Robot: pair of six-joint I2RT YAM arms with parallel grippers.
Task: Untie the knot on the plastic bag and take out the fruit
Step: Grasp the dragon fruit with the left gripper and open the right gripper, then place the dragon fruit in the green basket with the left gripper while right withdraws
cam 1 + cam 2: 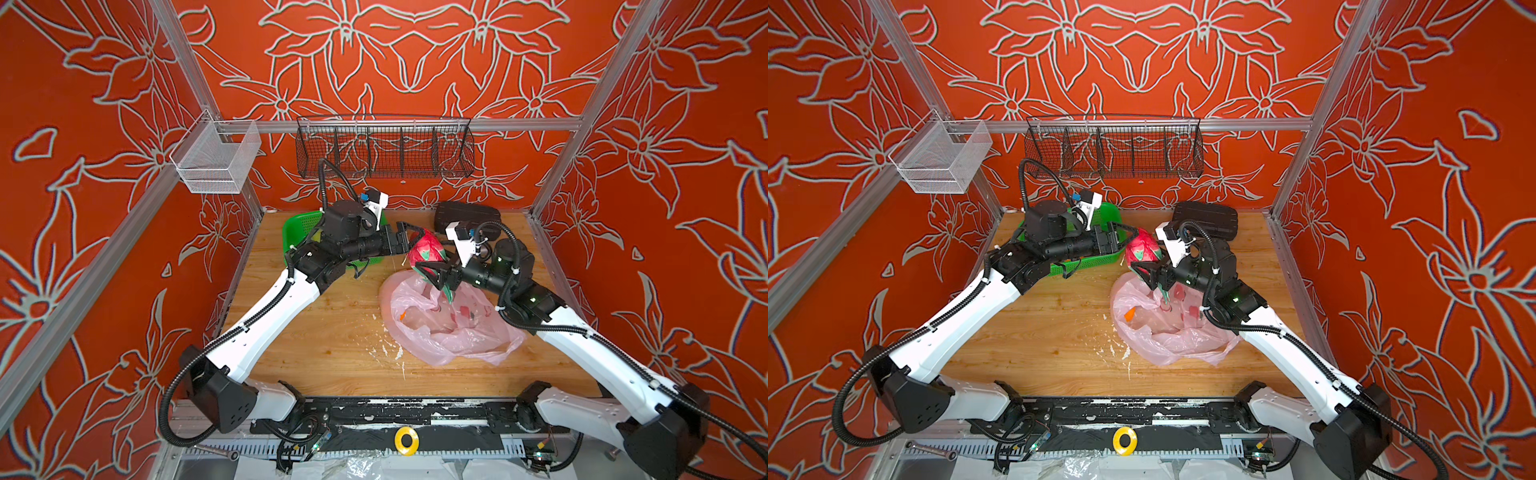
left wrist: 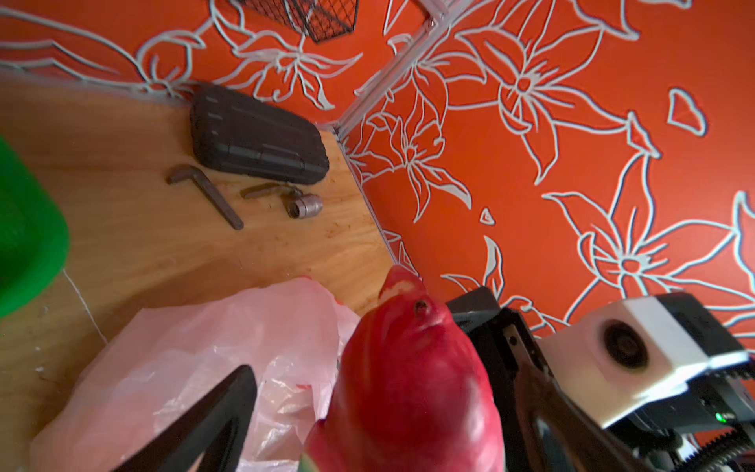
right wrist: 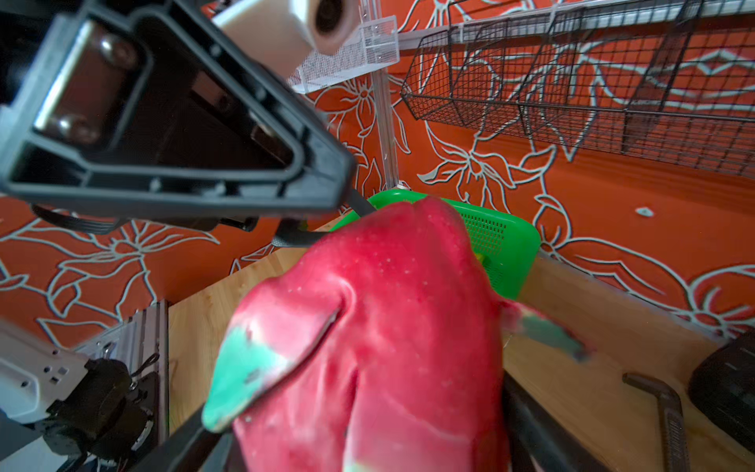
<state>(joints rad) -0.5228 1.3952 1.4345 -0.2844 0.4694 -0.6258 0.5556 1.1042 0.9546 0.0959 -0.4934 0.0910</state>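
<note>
The upper end sticks out free from my right gripper's fingers, so I need to push my left gripper farther over the dragon fruit's upper end (image 1: 425, 242) (image 2: 415, 354) next, toward my right gripper, and close.
A pink-red dragon fruit (image 1: 426, 247) (image 1: 1144, 247) hangs in the air above the table's back middle. My right gripper (image 1: 434, 272) (image 3: 359, 421) is shut on its lower part, with the fruit (image 3: 388, 306) filling the jaws. My left gripper (image 1: 415, 239) (image 2: 386, 376) stands open around the fruit's upper end (image 2: 408, 388); a gap shows beside one finger (image 2: 220, 404). The pink plastic bag (image 1: 449, 328) (image 1: 1167, 332) lies slack and crumpled on the table beneath. Something small and orange (image 1: 1130, 313) shows through it. The knot is not in view.
A green basket (image 1: 299, 228) (image 3: 502, 245) sits at the back left under the left arm. A black case (image 1: 467, 216) (image 2: 257, 139) lies at the back right, with a hex key (image 2: 208, 192) and a socket (image 2: 304, 206) beside it. A wire basket hangs on the back wall.
</note>
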